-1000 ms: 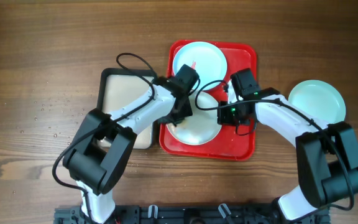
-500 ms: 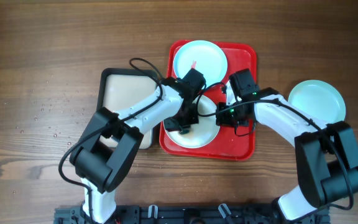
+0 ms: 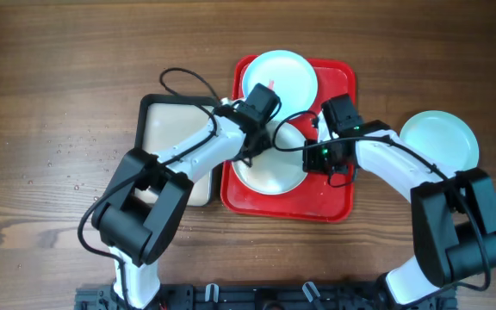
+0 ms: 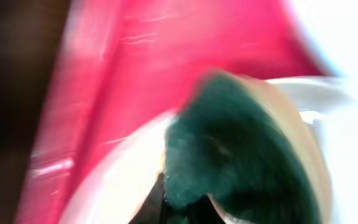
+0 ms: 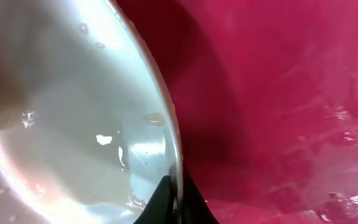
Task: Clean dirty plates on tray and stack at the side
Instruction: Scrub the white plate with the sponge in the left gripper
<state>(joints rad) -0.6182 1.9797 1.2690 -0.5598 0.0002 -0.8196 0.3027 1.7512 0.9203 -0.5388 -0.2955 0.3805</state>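
Note:
My left gripper lifts the sponge next and carries it left in the overhead view to the black tray point(image 3: 167, 129) of cloudy liquid. It then lowers and releases the sponge, as the tray lies empty of plates.
The red tray point(image 3: 334, 194) holds a light blue plate point(image 3: 278, 73) with a red smear at its far end and a white plate point(image 3: 274, 172) in the middle. My left gripper point(image 3: 251, 148) is shut on a green and beige sponge point(image 4: 241, 149), pressed on the white plate's point(image 4: 120, 183) left part. My right gripper point(image 3: 310, 155) is shut on the white plate's right rim point(image 5: 174, 155), the wet plate point(image 5: 67, 106) to its left. A second light blue plate point(image 3: 438, 139) lies on the table to the right of the tray.
A black tray of cloudy liquid lies just left of the red tray, under my left arm. The red tray's floor point(image 5: 278, 93) is wet. Water drops speckle the wooden table point(image 3: 76, 164) at the left.
My left gripper has swept the sponge across the white plate, to the right and then back up and left. My right gripper has stayed on the plate's rim.

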